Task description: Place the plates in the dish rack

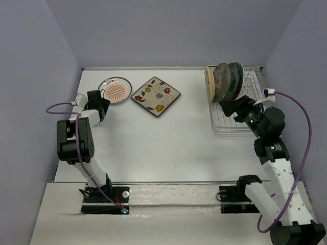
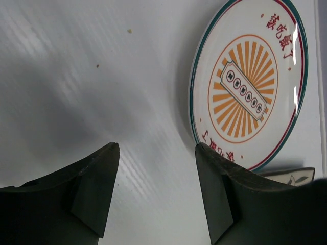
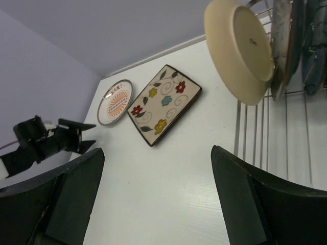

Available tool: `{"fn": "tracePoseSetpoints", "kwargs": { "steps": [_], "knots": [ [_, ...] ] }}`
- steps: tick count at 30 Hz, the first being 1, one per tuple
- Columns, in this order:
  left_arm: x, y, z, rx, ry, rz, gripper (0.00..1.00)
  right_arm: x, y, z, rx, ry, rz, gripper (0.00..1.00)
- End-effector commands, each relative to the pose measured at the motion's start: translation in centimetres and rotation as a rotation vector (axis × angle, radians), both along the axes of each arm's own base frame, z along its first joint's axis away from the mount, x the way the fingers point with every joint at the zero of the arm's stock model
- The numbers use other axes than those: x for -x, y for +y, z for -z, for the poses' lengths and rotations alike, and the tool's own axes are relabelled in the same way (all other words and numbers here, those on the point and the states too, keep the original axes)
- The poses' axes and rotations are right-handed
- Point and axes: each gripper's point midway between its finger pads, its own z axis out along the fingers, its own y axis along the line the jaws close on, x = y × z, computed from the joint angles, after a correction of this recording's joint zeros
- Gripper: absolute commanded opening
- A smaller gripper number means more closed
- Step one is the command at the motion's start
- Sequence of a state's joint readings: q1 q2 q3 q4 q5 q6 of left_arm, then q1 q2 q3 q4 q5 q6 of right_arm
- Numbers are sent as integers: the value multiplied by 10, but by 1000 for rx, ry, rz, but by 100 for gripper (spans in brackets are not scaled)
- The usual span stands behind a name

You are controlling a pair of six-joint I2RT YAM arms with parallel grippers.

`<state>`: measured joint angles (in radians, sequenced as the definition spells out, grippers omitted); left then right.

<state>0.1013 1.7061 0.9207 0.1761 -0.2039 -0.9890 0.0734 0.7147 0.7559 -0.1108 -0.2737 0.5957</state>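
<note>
My right gripper moves to the left in the top view onto the sunburst plate's rim by the floral plate (image 1: 156, 95) next. My left gripper stands opposite.
The orange-sunburst white plate (image 1: 115, 91) lies flat on the table at the back left; it also shows in the left wrist view (image 2: 250, 87) and the right wrist view (image 3: 114, 101). The square cream floral plate (image 1: 156, 95) lies next to it, also in the right wrist view (image 3: 164, 103). Several plates stand upright in the silver wire dish rack (image 1: 231, 122); the cream one (image 3: 240, 51) is outermost on the left. My left gripper (image 2: 157, 149) is open and empty, just beside the sunburst plate's near rim. My right gripper (image 3: 157, 152) is open and empty beside the rack's front left.
Purple-grey walls enclose the white table (image 1: 158, 148). The rack (image 3: 286, 138) occupies the back right corner. Cables loop off both wrists.
</note>
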Motion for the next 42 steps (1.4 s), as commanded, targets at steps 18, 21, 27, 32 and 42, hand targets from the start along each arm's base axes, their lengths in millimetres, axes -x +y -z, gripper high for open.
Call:
{"fn": "tracePoseSetpoints", "kwargs": {
  "steps": [18, 21, 27, 32, 42],
  "knots": [
    [-84, 9, 14, 59, -108, 59, 5, 13, 48, 7, -52, 6, -228, 88],
    [-72, 28, -17, 16, -171, 32, 5, 12, 58, 16, -43, 33, -260, 87],
    [-38, 50, -112, -123, -323, 27, 6, 5, 99, 8, -16, 24, -334, 88],
    [-9, 22, -177, -114, -476, 122, 6, 14, 154, 0, 7, 22, -438, 89],
    [78, -138, -237, 58, -697, 618, 6, -11, 193, -5, 50, 48, -465, 96]
  ]
}}
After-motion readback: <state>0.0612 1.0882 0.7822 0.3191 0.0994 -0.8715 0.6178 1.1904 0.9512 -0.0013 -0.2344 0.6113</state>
